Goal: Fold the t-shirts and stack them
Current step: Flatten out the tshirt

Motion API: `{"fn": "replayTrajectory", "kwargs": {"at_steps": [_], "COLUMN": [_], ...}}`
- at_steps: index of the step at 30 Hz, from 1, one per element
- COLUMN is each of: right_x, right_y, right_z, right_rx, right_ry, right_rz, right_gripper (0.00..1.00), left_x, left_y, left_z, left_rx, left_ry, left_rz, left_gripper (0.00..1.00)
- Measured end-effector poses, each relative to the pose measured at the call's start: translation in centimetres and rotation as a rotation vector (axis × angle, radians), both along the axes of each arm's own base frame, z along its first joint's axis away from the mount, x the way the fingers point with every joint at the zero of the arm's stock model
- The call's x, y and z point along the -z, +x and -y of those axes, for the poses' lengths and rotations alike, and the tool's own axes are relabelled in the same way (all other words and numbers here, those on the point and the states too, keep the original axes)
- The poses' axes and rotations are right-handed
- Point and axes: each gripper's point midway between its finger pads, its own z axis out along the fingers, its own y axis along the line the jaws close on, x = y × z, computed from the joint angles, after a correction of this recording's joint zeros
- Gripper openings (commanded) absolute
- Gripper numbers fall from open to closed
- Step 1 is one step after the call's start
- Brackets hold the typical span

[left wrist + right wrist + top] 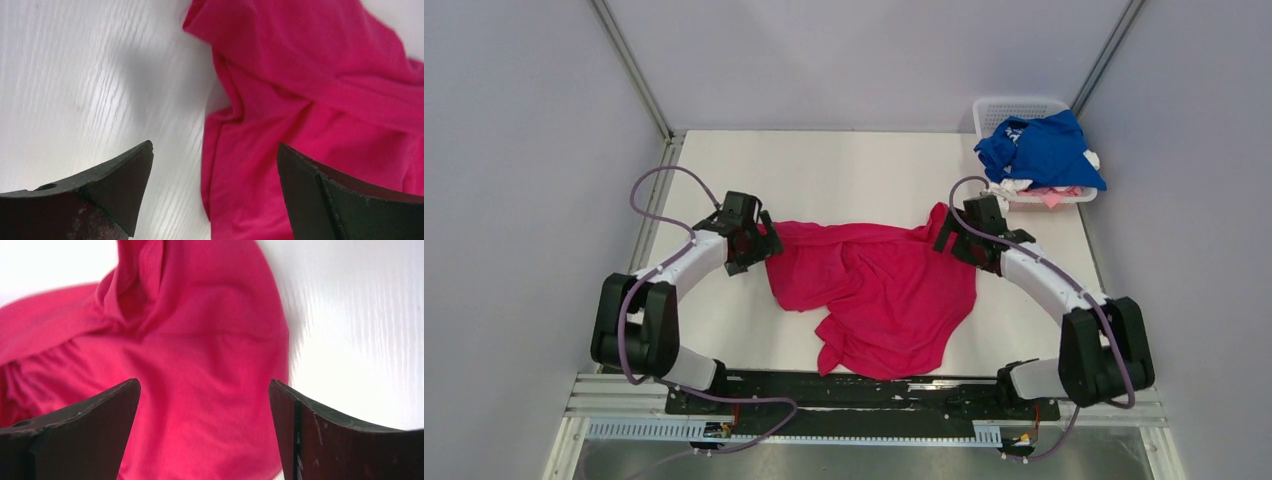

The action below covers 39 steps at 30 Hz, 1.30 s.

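Note:
My left gripper's open fingers are over the shirt's side edge, short of the folded corner at the shirt's far edge (pixel 781 232) (pixel 216 32). The left gripper lowers outward onto that corner next.
A magenta-red t-shirt (pixel 874 285) lies crumpled in the middle of the white table, one end hanging toward the near edge. My left gripper (pixel 759 243) stands open at the shirt's left end, and in the left wrist view the shirt's edge (pixel 310 100) lies between and beyond its fingers. At the shirt's upper right corner my right gripper (pixel 948 232) is open too, hovering over the cloth (pixel 200 365) with nothing pinched. A royal blue t-shirt (pixel 1044 150) is heaped in the basket with white and pale pink cloth (pixel 1052 197) beneath it.
The white lattice basket (pixel 1009 106) stands at the table's far right corner. Grey walls close in both sides and the back. A black rail (pixel 864 392) with the arm bases runs along the near edge.

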Motion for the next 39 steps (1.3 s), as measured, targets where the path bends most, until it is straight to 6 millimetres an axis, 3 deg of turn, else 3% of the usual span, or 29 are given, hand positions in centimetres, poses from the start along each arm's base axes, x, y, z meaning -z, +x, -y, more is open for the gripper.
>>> {"fn": "replayTrajectory", "kwargs": {"at_steps": [7, 11, 15, 17, 18, 19, 21, 24, 27, 29, 32, 34, 39], "right_x": [1.3, 1.6, 3.2, 4.5, 5.0, 5.8, 5.8, 5.8, 5.7, 5.2, 2.2, -1.8, -17.1], "right_y": [6.5, 10.2, 12.3, 12.6, 12.6, 12.5, 12.7, 12.8, 12.7, 12.0, 11.2, 11.0, 9.2], "right_z": [1.0, 1.3, 1.4, 1.3, 1.2, 1.2, 1.3, 0.9, 0.9, 1.0, 1.2, 1.3, 1.4], "right_rx": [0.044, 0.058, 0.049, 0.041, 0.036, 0.029, 0.025, 0.021, 0.022, 0.022, 0.024, 0.025, 0.020], "right_ry": [-0.101, -0.146, -0.177, -0.183, -0.183, -0.192, -0.196, -0.180, -0.171, -0.170, -0.161, -0.145, -0.061], "right_rz": [-0.024, -0.005, -0.023, -0.049, -0.059, -0.075, -0.071, -0.064, -0.050, -0.042, 0.021, 0.117, 0.512], "right_gripper": [0.96, 0.92, 0.79, 0.69, 0.57, 0.47, 0.25, 0.05, 0.00, 0.00, 0.00, 0.00, 0.00], "left_x": [1.4, 2.6, 2.9, 3.1, 3.1, 3.2, 3.3, 3.3, 2.9, 1.5, -3.1, -7.8, -20.5], "left_y": [4.8, 6.1, 7.0, 7.4, 7.6, 7.6, 7.7, 7.8, 7.8, 7.8, 8.3, 8.6, 6.7], "left_z": [0.1, 0.4, 0.6, 0.8, 0.9, 1.0, 1.2, 1.3, 1.2, 1.2, 1.0, 0.8, 0.0], "left_rx": [-0.009, 0.015, 0.038, 0.052, 0.057, 0.059, 0.075, 0.087, 0.097, 0.104, 0.099, 0.088, 0.074], "left_ry": [-0.008, 0.001, 0.008, 0.004, 0.001, -0.004, -0.011, -0.010, -0.006, -0.005, -0.008, -0.015, -0.050], "left_rz": [-0.002, -0.027, -0.038, -0.036, -0.035, -0.036, -0.034, -0.032, -0.022, 0.012, 0.137, 0.267, 0.635], "left_gripper": [0.92, 0.79, 0.52, 0.26, 0.05, 0.02, 0.00, 0.00, 0.00, 0.00, 0.00, 0.00, 0.00]}}
